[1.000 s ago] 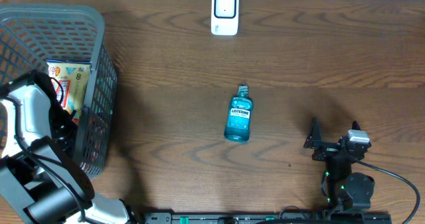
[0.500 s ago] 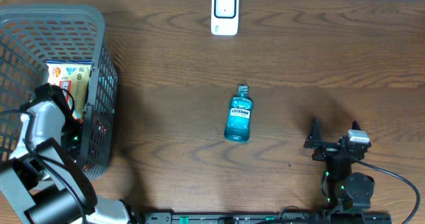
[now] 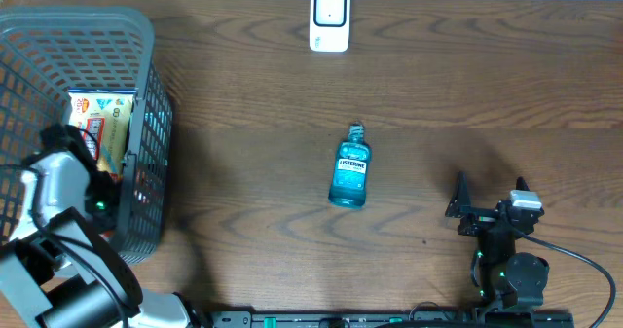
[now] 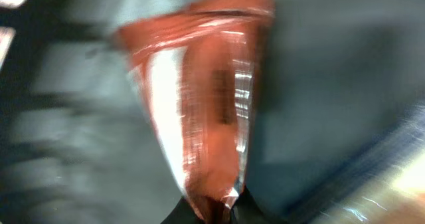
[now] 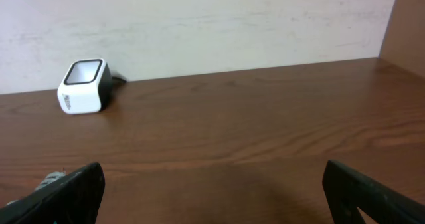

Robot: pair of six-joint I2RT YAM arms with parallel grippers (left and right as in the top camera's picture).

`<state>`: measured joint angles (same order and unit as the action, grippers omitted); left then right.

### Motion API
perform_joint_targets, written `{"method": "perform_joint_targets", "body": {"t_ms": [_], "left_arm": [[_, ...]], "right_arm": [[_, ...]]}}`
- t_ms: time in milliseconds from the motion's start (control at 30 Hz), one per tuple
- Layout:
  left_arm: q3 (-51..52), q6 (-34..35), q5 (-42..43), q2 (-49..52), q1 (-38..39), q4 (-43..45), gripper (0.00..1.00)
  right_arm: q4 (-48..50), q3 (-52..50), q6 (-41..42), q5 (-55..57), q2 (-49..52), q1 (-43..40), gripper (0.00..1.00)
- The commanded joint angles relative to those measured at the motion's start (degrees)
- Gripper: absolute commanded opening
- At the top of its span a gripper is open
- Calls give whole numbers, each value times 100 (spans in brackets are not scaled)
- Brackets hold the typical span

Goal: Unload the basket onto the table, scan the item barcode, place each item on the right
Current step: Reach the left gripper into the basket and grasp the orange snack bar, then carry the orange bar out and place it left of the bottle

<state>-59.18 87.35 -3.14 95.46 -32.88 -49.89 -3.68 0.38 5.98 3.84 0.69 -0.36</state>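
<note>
The spot on the tabletop (image 3: 311,163) beside the Listerine bottle is empty, so the left gripper should next lift the red packet (image 3: 91,133) up over the basket's side, lower it to that spot and let it go.
My left gripper (image 4: 219,214) is shut on the lower edge of a shiny red foil packet (image 4: 206,117), which fills the blurred left wrist view. From overhead the left arm (image 3: 63,187) reaches down into the grey basket (image 3: 146,36), where the red packet (image 3: 91,133) lies beside a yellow snack pack (image 3: 105,109); the fingertips are hidden there. The white barcode scanner (image 3: 330,18) stands at the table's far edge, and it shows in the right wrist view as the scanner (image 5: 84,86). My right gripper (image 3: 490,200) rests open at the near right, nothing between its fingers (image 5: 63,196).
A blue Listerine bottle (image 3: 350,172) lies flat in the middle of the wooden table, cap pointing away. The basket's mesh wall (image 3: 146,192) stands between my left arm and the open table. A pale wall runs behind the scanner.
My left gripper has gone from open to shut, pinching the red packet. The left arm has shifted slightly lower in the basket. The right arm has not moved.
</note>
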Motion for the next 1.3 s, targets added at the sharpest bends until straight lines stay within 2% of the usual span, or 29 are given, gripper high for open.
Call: {"method": "perform_joint_targets", "body": {"t_ms": [0,100,167,300,433,567,667,767,800,933,1267], "left_arm": [[-822,-1381,103,-577,-249,-109,7],[-1528,-1878,103,-1239,-420,-229,8],[-2116,-2120,151,-2039,-431,-201,7],[-2260,-2382,962,-2999,-190,125,7],[-2260,-3307,1812,-3495,566,501,7],[-2258,-4966,2028,-3477,1930,693,7],[-2227,-6314,2013,-3202,3132,688,7],[-2190,-6924,1558,-2750,4131,581,7],[-2190,-6975,942,-2352,4682,448,7],[-2190,-6975,114,-1397,5440,304,7],[-2190,-6710,107,1137,6251,472,7]], "right_arm": [[-20,-7,81,11,-24,-13,99],[-20,-7,81,13,-24,-13,99],[-20,-7,81,11,-24,-13,99],[-20,-7,81,11,-24,-13,99],[-20,-7,81,13,-24,-13,99],[-20,-7,81,11,-24,-13,99],[-20,-7,81,11,-24,-13,99],[-20,-7,81,11,-24,-13,99],[-20,-7,81,13,-24,-13,99],[-20,-7,81,11,-24,-13,99],[-20,-7,81,13,-24,-13,99]]}}
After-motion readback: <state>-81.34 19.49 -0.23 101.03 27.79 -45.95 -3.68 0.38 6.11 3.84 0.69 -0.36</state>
